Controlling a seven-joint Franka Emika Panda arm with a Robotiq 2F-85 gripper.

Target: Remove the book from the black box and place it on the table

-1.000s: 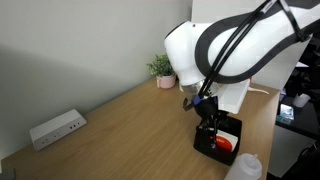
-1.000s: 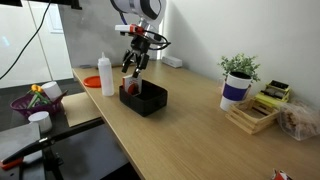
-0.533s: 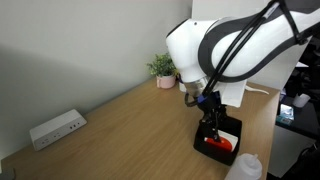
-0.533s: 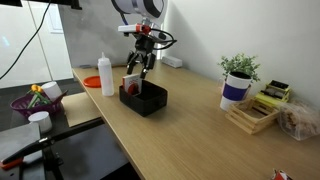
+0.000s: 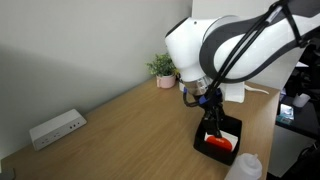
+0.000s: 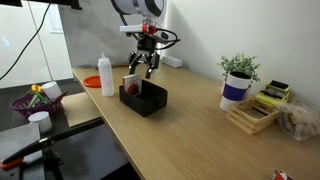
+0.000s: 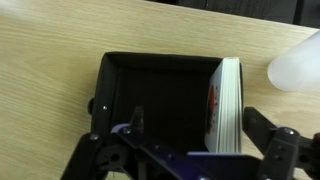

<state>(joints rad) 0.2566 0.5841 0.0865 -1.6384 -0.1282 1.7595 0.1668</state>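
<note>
The book is off-center and closer to one finger, so my gripper will next move toward the right in the wrist view and down around the book's upturned page edges.
The black box (image 7: pixel 160 62) sits on the light wood table (image 7: pixel 50 40). The book (image 7: pixel 228 100) stands on edge inside it against the right wall, with its page edges up and its red-patched cover facing inward. My gripper (image 7: pixel 193 116) hangs open above the box. The book lies between its fingers, close to the right finger (image 7: pixel 258 125). In both exterior views the gripper (image 5: pixel 209 108) (image 6: pixel 147 68) hovers just over the box (image 5: pixel 232 126) (image 6: pixel 150 104). The book's red cover shows inside (image 5: pixel 216 144) (image 6: pixel 130 84).
A white translucent bottle (image 6: pixel 106 75) (image 7: pixel 300 58) stands right beside the box. A white power strip (image 5: pixel 57 128) lies at the far wall. A potted plant (image 6: pixel 238 80) and a wooden rack of items (image 6: pixel 262 108) stand further along the table. A purple basket (image 6: pixel 30 103) sits off the table.
My gripper has risen slightly and shifted over the box. The book stays inside the box and stands as before against its wall.
</note>
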